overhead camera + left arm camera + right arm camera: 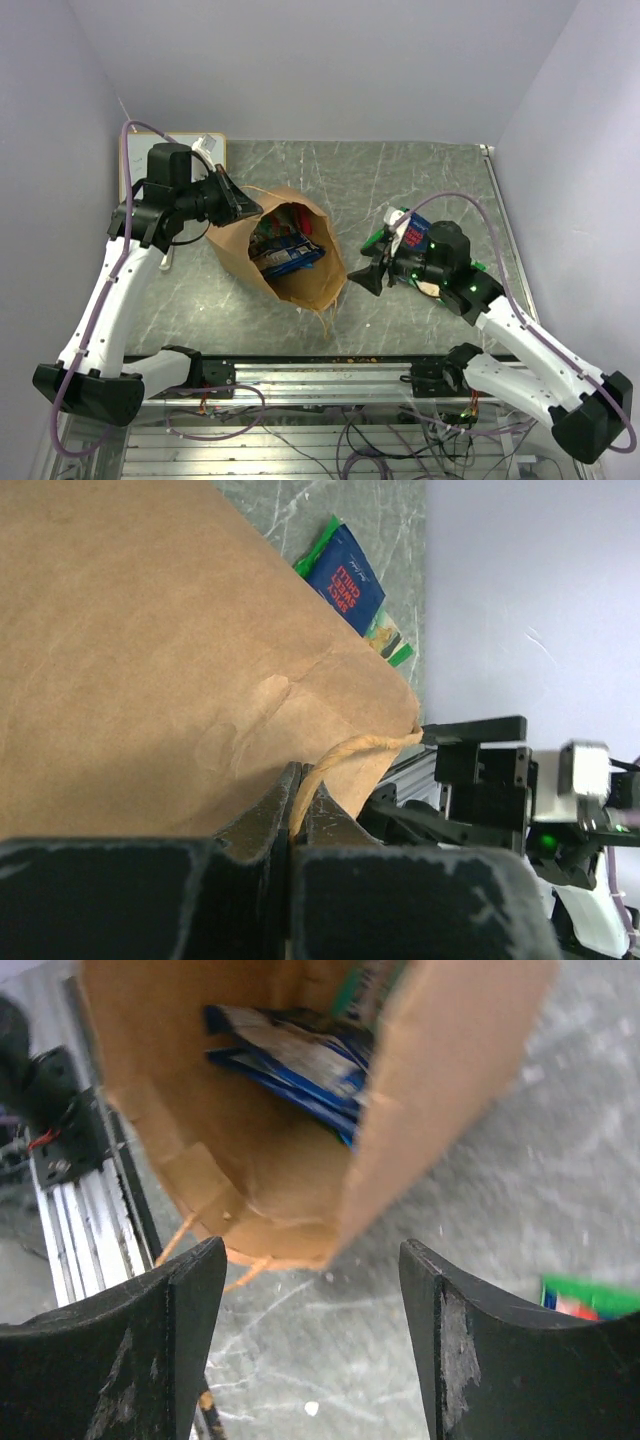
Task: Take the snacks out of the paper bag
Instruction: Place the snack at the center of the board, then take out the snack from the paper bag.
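The right gripper goes to the left in the top view next, through the bag's opening onto the blue packet, because it lies nearest the opening.
The brown paper bag [285, 250] lies on its side in the middle of the table, its mouth facing right and front. Blue and green snack packets [285, 250] show inside it, also in the right wrist view [300, 1055]. My left gripper [240, 205] is shut on the bag's twisted paper handle [345, 755] at the bag's left rim. My right gripper [365, 278] is open and empty, just right of the bag's mouth. A few packets [405, 230] lie on the table behind the right gripper; a blue one [345, 580] shows past the bag [150, 660].
A small white whiteboard [205, 150] with a white stick lies at the back left, behind the left arm. A metal rail [300, 365] runs along the table's near edge. Purple walls close in on the left, back and right.
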